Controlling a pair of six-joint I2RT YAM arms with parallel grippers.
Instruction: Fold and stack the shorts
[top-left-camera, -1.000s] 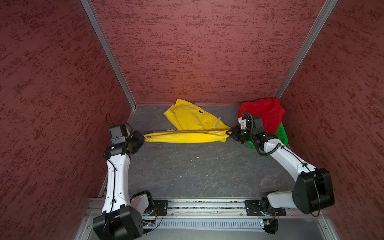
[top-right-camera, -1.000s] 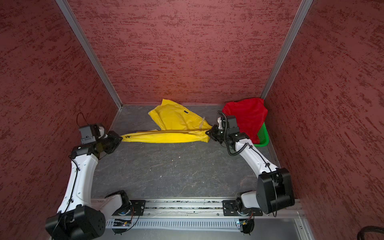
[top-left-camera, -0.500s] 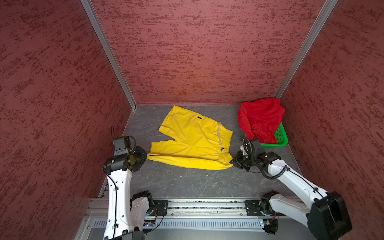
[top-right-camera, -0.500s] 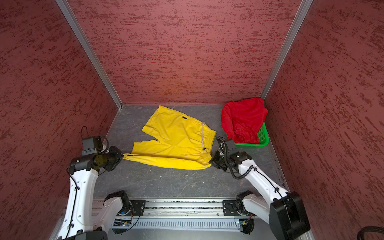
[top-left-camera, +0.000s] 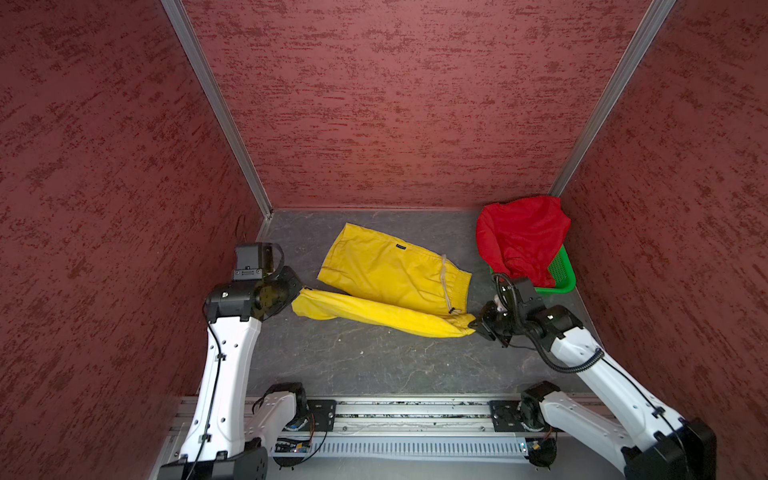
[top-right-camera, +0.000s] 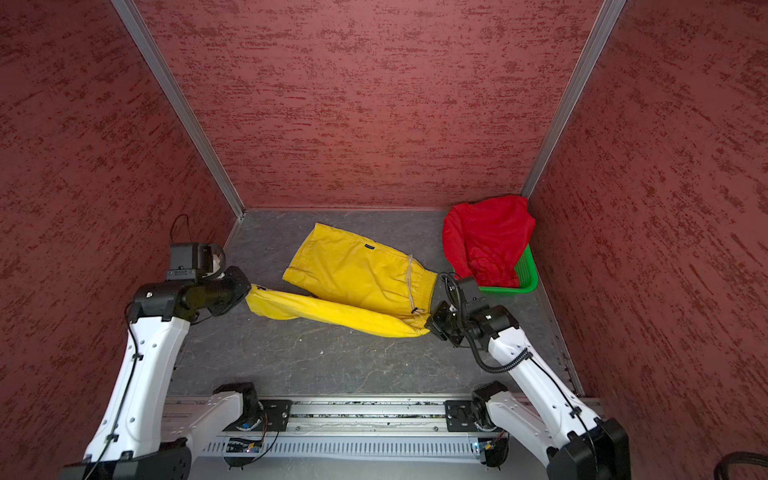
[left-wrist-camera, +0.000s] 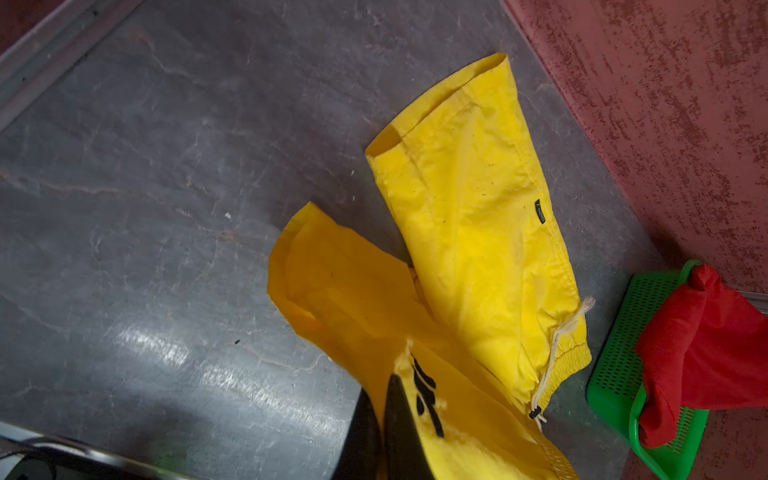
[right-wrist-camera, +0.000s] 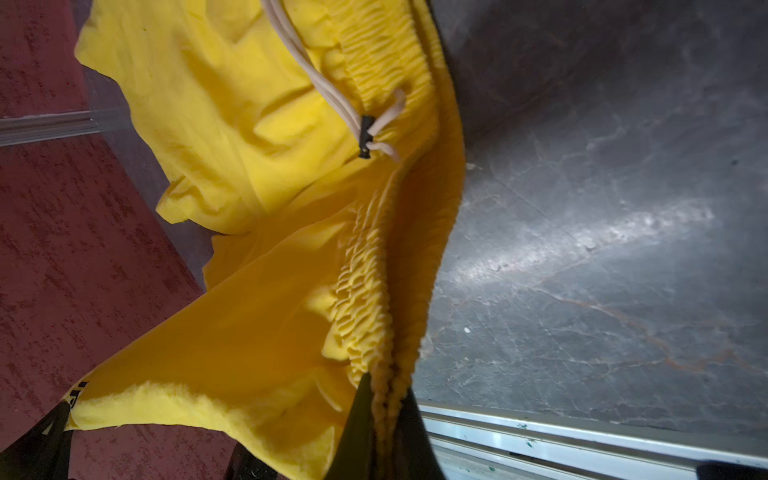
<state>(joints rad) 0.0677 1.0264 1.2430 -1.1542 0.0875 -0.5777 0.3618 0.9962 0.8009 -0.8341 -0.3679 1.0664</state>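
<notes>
The far leg's far hem corner (top-left-camera: 348, 226) (left-wrist-camera: 500, 60) lies outward of the near hem in my left gripper. I need to carry that near hem outward over the flat leg next and let it go.
The yellow shorts (top-left-camera: 390, 274) (top-right-camera: 353, 266) lie mid-table. The far leg is flat; the near leg is pulled into a narrow band between my two grippers. My left gripper (top-left-camera: 300, 291) (top-right-camera: 249, 291) (left-wrist-camera: 384, 399) is shut on the hem of that near leg. My right gripper (top-left-camera: 476, 326) (top-right-camera: 428, 324) (right-wrist-camera: 386, 390) is shut on the gathered waistband (right-wrist-camera: 365, 291) at its near corner. The drawstring (right-wrist-camera: 332, 95) hangs loose over the waistband. The red shorts (top-left-camera: 523, 237) (top-right-camera: 488, 237) (left-wrist-camera: 706, 340) are draped, crumpled, over the basket at the back right.
A green perforated basket (top-left-camera: 563, 274) (top-right-camera: 525, 274) (left-wrist-camera: 615, 353) stands in the back right corner under the red shorts. Red textured walls close the grey table (top-left-camera: 374, 361) on three sides. A metal rail (top-left-camera: 415, 415) runs along the front edge.
Both grippers drew the yellow shorts forward over the table, the near leg stretched between them. Since then the left gripper has lifted slightly, bunching the near leg.
</notes>
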